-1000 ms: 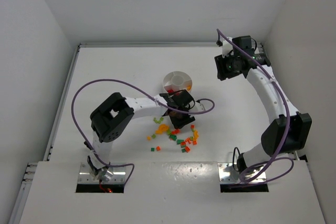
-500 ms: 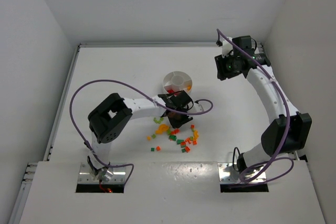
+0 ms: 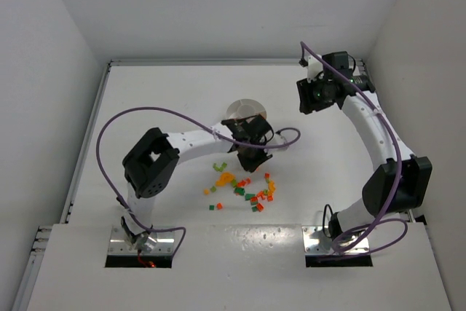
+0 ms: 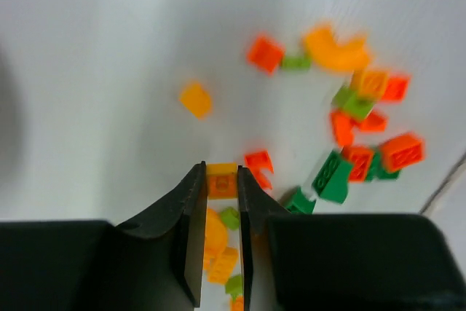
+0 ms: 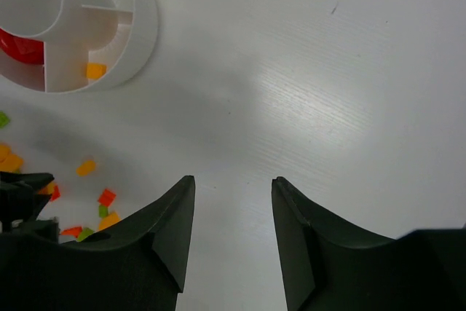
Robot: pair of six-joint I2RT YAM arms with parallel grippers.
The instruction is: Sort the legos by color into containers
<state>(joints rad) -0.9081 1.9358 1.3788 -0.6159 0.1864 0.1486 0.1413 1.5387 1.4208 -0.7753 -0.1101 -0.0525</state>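
One section of the dish [image 3: 260, 113] already has an orange lego, so I will move my left gripper up and outward over it and release the small lego.
My left gripper [image 4: 220, 172] is shut on a small orange lego [image 4: 222, 181], pinched at its fingertips above the table. Below it the loose legos [image 4: 349, 107] in red, orange, yellow and green lie scattered and blurred. From above, the left gripper [image 3: 251, 152] hangs between the lego pile [image 3: 244, 189] and the white dish of containers [image 3: 240, 111], which the arm partly covers. My right gripper [image 5: 233, 183] is open and empty over bare table, right of the dish [image 5: 142, 34]. One compartment holds an orange lego [image 5: 95, 71], another holds red pieces [image 5: 18, 50].
White walls enclose the table at the back and both sides. A purple cable [image 3: 145, 112] loops over the left arm. The right arm [image 3: 378, 143] arches along the table's right side.
The left jaws have closed on the orange lego, and the left gripper has lifted and moved back toward the dish. The right arm has stayed still.
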